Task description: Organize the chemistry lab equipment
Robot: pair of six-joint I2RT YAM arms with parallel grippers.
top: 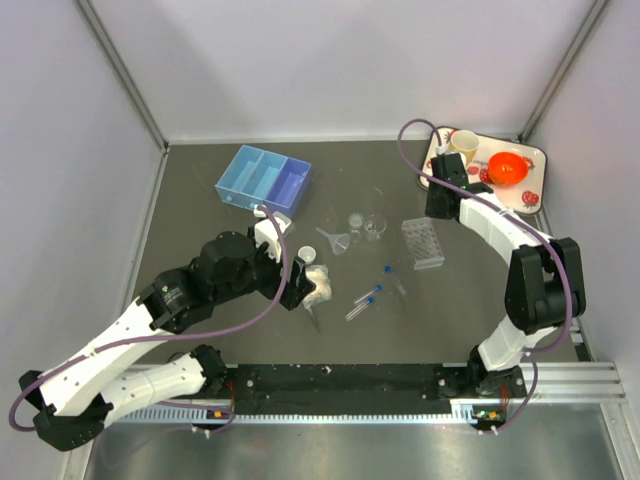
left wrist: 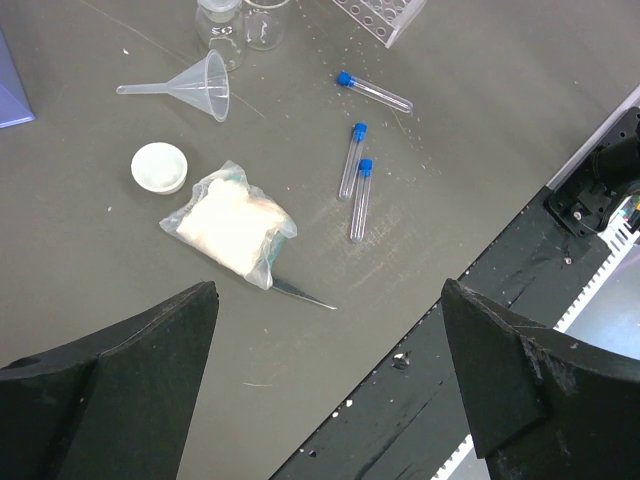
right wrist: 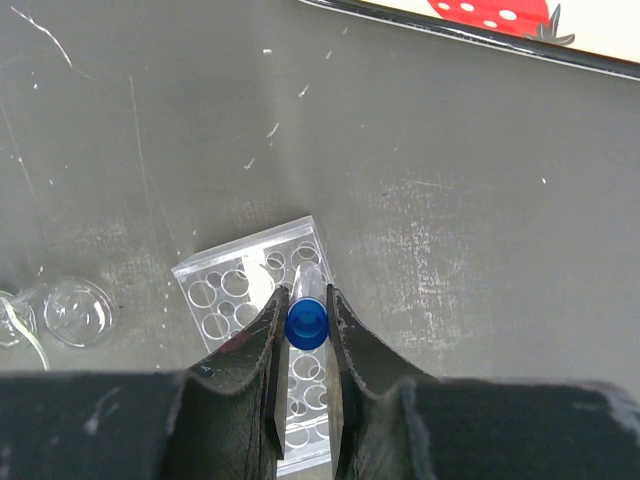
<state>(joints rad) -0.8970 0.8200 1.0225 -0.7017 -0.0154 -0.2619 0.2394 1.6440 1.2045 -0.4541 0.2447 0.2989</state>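
Observation:
The tube already hangs upright over that end of the rack, so my right gripper next needs to move down and lower it into the rack's far corner hole (top: 428, 222) (right wrist: 306, 254) to let it go.
My right gripper (right wrist: 306, 312) is shut on a blue-capped tube (right wrist: 307, 322), held upright over the far end of the clear tube rack (right wrist: 222, 287). In the top view this gripper (top: 438, 210) hangs just behind the rack (top: 425, 243). Three more blue-capped tubes (left wrist: 372, 92) (left wrist: 352, 160) (left wrist: 360, 198) lie loose on the table. My left gripper (left wrist: 328, 295) stands wide open and empty, above the table just near of the bag of white material (left wrist: 230, 225). The clear funnel (left wrist: 195, 88) lies on its side, with two small beakers (left wrist: 220, 25) (left wrist: 263, 22) beyond it. The blue three-compartment tray (top: 263, 178) sits at the back left.
A white round lid (left wrist: 159, 167) lies beside the bag, and a thin pointed sliver (left wrist: 300, 293) sticks out from under it. The strawberry-patterned tray (top: 535, 157) at the back right holds a yellow mug (top: 463, 145) and an orange bowl (top: 508, 167). Walls enclose the table.

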